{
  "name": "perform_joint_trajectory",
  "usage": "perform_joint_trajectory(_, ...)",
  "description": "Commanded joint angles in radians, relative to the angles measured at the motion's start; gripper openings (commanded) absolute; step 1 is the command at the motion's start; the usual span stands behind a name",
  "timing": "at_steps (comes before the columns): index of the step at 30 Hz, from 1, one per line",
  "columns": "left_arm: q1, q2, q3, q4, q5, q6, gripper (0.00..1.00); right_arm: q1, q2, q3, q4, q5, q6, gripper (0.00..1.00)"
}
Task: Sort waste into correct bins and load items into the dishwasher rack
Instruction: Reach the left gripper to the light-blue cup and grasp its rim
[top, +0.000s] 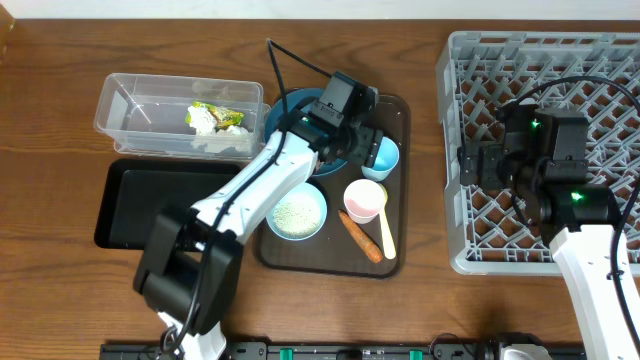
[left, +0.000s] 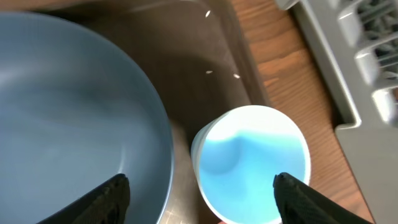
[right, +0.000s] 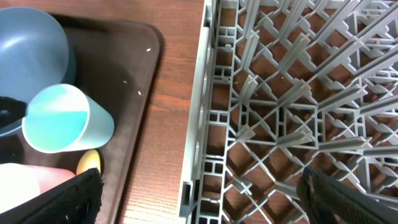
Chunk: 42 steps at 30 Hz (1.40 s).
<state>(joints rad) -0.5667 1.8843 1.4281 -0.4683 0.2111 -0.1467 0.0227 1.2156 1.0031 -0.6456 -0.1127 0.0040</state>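
The light blue cup's side (top: 367, 160) (left: 198, 167) nearest the dark blue bowl is between my open fingers, so my left gripper will next move down onto the cup's rim there.
My left gripper (top: 352, 148) is open and empty above the brown tray, its fingers (left: 202, 199) straddling the rim of the dark blue bowl (left: 68, 112) and the light blue cup (left: 252, 165). The bowl (top: 285, 105) is half hidden under the arm. The pink cup (top: 365, 200), the small white bowl (top: 297, 213), the carrot piece (top: 360, 236) and the yellow spoon (top: 387, 235) lie on the tray's front half. My right gripper (top: 480, 165) is open and empty over the left wall of the grey rack (top: 460, 60), its fingers (right: 205, 199) straddling that wall (right: 202, 93).
The clear tub (top: 130, 110) at the back left holds crumpled wrappers (top: 215, 118). The black tray (top: 150, 205) lies in front of it. A few loose rice grains (left: 236, 76) lie on the brown tray (top: 400, 110). Bare wood shows between tray and rack.
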Motion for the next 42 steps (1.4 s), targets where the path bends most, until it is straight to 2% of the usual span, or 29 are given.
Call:
perform_joint_trajectory(1,-0.001,0.041,-0.012,0.001,0.006,-0.008,0.7,0.004,0.002,0.018,-0.002,-0.008,0.003,0.99)
perform_joint_trajectory(7,-0.007,0.076,-0.011,0.003,0.006,-0.008,0.68,0.004,0.002,0.018,-0.006,-0.008,0.003,0.99)
perform_joint_trajectory(14,-0.007,0.078,-0.011,0.005,0.006,-0.008,0.42,0.004,0.002,0.018,-0.011,-0.008,0.003,0.99)
perform_joint_trajectory(20,-0.017,0.088,-0.012,0.005,0.006,-0.008,0.34,0.004,0.002,0.018,-0.025,-0.008,0.003,0.99)
perform_joint_trajectory(23,-0.024,0.088,-0.012,0.013,0.006,-0.007,0.26,0.004,0.002,0.018,-0.024,-0.008,0.003,0.99)
perform_joint_trajectory(29,-0.025,0.088,-0.012,0.013,0.006,-0.007,0.19,0.004,0.002,0.018,-0.025,-0.008,0.003,0.99)
perform_joint_trajectory(35,-0.024,0.088,-0.012,0.009,0.005,-0.006,0.06,0.004,0.002,0.018,-0.025,-0.008,0.003,0.99)
perform_joint_trajectory(42,0.009,0.075,-0.01,0.025,0.006,-0.006,0.06,0.004,0.002,0.018,-0.016,-0.007,0.003,0.99)
